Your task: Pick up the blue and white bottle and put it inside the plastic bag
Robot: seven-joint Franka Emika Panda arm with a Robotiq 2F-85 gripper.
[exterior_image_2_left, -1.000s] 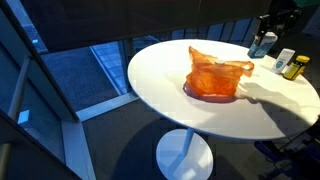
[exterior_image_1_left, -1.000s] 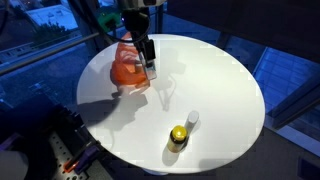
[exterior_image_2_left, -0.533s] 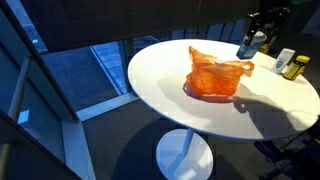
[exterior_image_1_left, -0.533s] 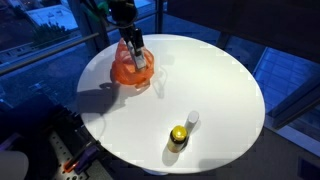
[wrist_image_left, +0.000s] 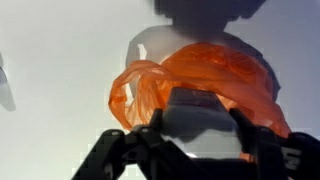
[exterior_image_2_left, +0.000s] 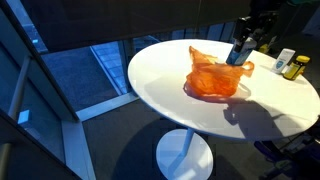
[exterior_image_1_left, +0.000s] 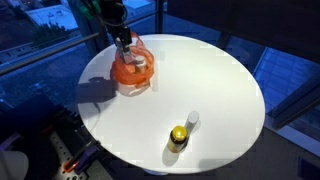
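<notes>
My gripper moves across and down into the orange bag's open top (exterior_image_2_left: 216,63) (wrist_image_left: 152,92) below it next and releases the bottle, because the bottle still hangs over one side.
My gripper (exterior_image_1_left: 124,41) is shut on the blue and white bottle (exterior_image_2_left: 238,51) and holds it just above the orange plastic bag (exterior_image_1_left: 131,68). The bag (exterior_image_2_left: 213,76) lies crumpled on the round white table (exterior_image_1_left: 210,90), near its edge. In the wrist view the bottle (wrist_image_left: 195,125) fills the space between my fingers, with the orange bag (wrist_image_left: 220,70) right behind it. The bottle's upper part is hidden by the jaws.
A small white bottle (exterior_image_1_left: 191,119) and a dark jar with a yellow lid (exterior_image_1_left: 178,136) stand together at the opposite side of the table; they show in an exterior view (exterior_image_2_left: 285,60) too. Glass walls surround the table.
My gripper has carried the bottle across the table from beside the bag to right over the bag's opening.
</notes>
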